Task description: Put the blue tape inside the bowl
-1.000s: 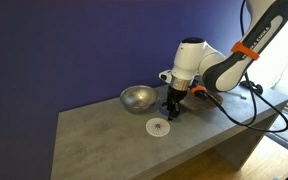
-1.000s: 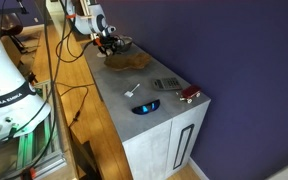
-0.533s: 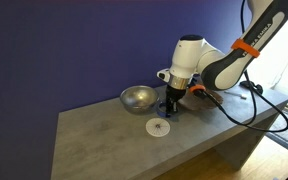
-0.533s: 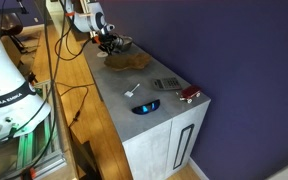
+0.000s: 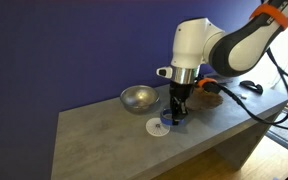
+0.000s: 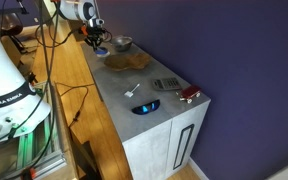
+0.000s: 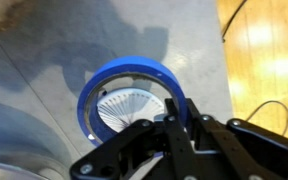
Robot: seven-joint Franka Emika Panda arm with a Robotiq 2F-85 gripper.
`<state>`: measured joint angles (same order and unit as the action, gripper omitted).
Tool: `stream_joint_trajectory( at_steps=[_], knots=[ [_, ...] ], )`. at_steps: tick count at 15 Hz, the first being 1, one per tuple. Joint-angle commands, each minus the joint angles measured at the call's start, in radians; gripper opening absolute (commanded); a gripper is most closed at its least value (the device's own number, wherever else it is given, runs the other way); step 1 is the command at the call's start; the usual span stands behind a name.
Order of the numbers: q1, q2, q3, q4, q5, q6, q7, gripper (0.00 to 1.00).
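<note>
My gripper lifts the blue tape over the metal bowl next, then lowers it into the bowl's opening and releases.
In the wrist view the blue tape point(image 7: 132, 72) is a blue ring, and my gripper point(image 7: 176, 112) is shut on its near wall, one finger inside the ring and one outside. A flat white patterned disc point(image 7: 124, 105) shows through the ring, below it. In an exterior view the tape point(image 5: 165, 124) hangs at the fingertips of the gripper point(image 5: 176, 116), just over the disc point(image 5: 156, 129). The shiny metal bowl point(image 5: 137, 98) stands a little to the left of the gripper and apart from it; its rim point(image 7: 14, 150) fills the wrist view's lower left corner.
A brown irregular dish point(image 5: 210, 88) lies behind the gripper, also seen as the dish point(image 6: 130, 60) beside the bowl point(image 6: 122, 43). Further along the grey cabinet top point(image 6: 144, 125) are a calculator point(image 6: 165, 84), a red item point(image 6: 188, 94) and a blue object point(image 6: 146, 106). Cables trail off the edge.
The jaws have shut on the tape. The arm has risen and shifted over the white disc, carrying the tape with it.
</note>
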<state>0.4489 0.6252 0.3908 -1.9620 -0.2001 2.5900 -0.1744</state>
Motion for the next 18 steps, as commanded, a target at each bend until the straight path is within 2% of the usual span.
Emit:
stream_joint_trajectory(
  at_steps=[1, 2, 4, 7, 9, 11, 14, 18],
  knots=[
    [-0.143, -0.151, 0.214, -0.139, 0.176, -0.004, -0.206, 0.03],
    [-0.161, -0.196, 0.247, -0.165, 0.215, 0.002, -0.225, 0.03],
    [-0.162, -0.267, 0.261, -0.187, 0.234, 0.055, -0.200, 0.03],
    [-0.089, -0.288, 0.158, -0.148, 0.138, 0.188, -0.087, 0.03],
    [-0.025, -0.267, 0.046, -0.100, 0.031, 0.236, -0.016, 0.03],
    [0.014, -0.212, -0.049, -0.020, -0.051, 0.204, 0.026, 0.03],
    [0.060, -0.105, -0.137, 0.112, -0.123, 0.154, 0.061, 0.03],
    [0.078, 0.051, -0.146, 0.290, -0.096, 0.082, 0.032, 0.03]
  ],
)
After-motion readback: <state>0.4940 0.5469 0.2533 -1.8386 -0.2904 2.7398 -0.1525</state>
